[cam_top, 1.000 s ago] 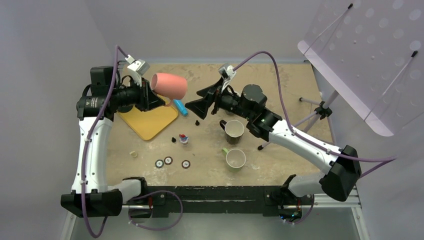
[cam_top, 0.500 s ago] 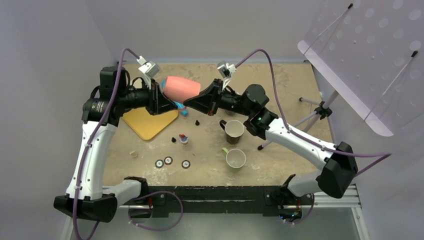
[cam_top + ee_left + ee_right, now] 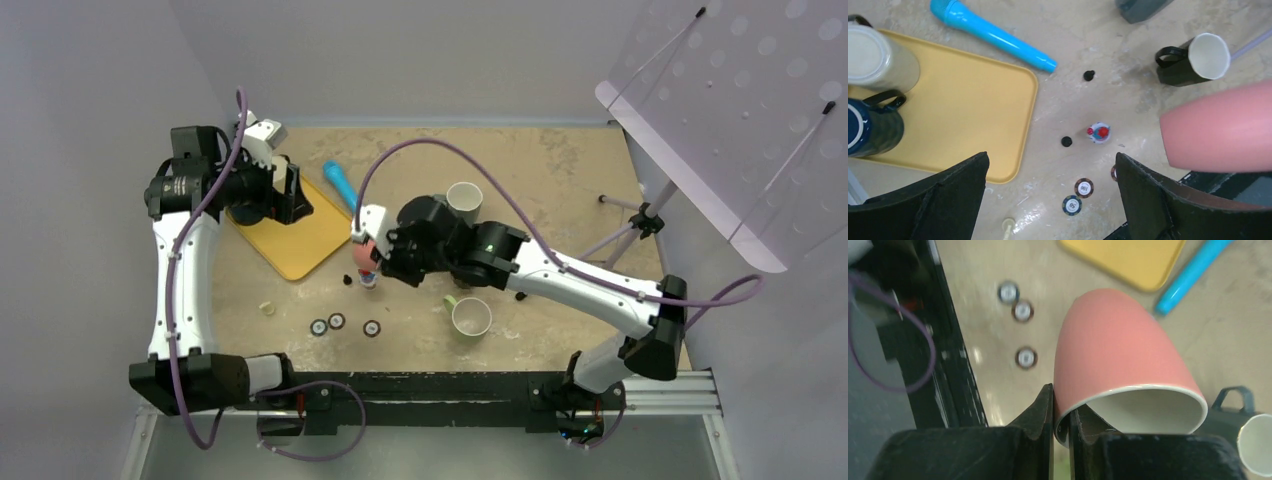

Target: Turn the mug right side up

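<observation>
I should next move my right gripper back and down to the clear tabletop between the chips and the green mug, to let go of the pink mug's rim.
The pink mug (image 3: 1118, 345) hangs tilted above the table, its white inside turned toward the right wrist camera. My right gripper (image 3: 1061, 395) is shut on the mug's rim, with one finger outside the wall and one inside. From above, only a sliver of the mug (image 3: 361, 250) shows under the right wrist, near the table's middle. In the left wrist view the mug (image 3: 1220, 130) juts in from the right, apart from my fingers. My left gripper (image 3: 1051, 156) stands wide open and holds nothing. From above, the left gripper (image 3: 296, 196) hovers over the yellow tray.
The yellow tray (image 3: 300, 245) holds a cream mug (image 3: 878, 55) and a dark blue mug (image 3: 870, 127). A blue tube (image 3: 340, 183), a black mug (image 3: 465, 197), a green mug (image 3: 471, 317), poker chips (image 3: 337, 322) and a small toy (image 3: 1099, 133) lie around. A tripod (image 3: 640, 215) stands right.
The left gripper opened, let go of the pink mug and drew back left. The right gripper shut on the mug's rim and carried it down toward the table's middle.
</observation>
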Controlling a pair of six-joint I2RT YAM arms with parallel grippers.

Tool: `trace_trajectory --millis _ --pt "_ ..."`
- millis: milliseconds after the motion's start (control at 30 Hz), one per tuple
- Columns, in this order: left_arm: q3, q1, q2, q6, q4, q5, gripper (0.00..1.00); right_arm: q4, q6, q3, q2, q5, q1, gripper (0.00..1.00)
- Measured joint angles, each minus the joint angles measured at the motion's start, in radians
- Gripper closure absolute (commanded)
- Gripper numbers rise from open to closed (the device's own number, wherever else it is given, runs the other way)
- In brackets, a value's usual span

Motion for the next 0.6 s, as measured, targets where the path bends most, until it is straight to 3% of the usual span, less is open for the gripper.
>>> trace_trajectory --millis 300,567,600 --pt "0.003 0.025 0.197 -0.047 0.097 -0.241 0.00 -0.472 -0.183 0.019 0.222 0.059 0.180 1.00" --pt "-0.025 0.029 0.256 -0.109 0.245 -0.387 0.01 -0.608 -0.213 0.061 0.398 0.051 0.241 0.99" --pt "-0.025 0.029 0.275 -0.111 0.256 -0.400 0.03 -0.616 -0.217 0.076 0.416 0.055 0.241 0.93"
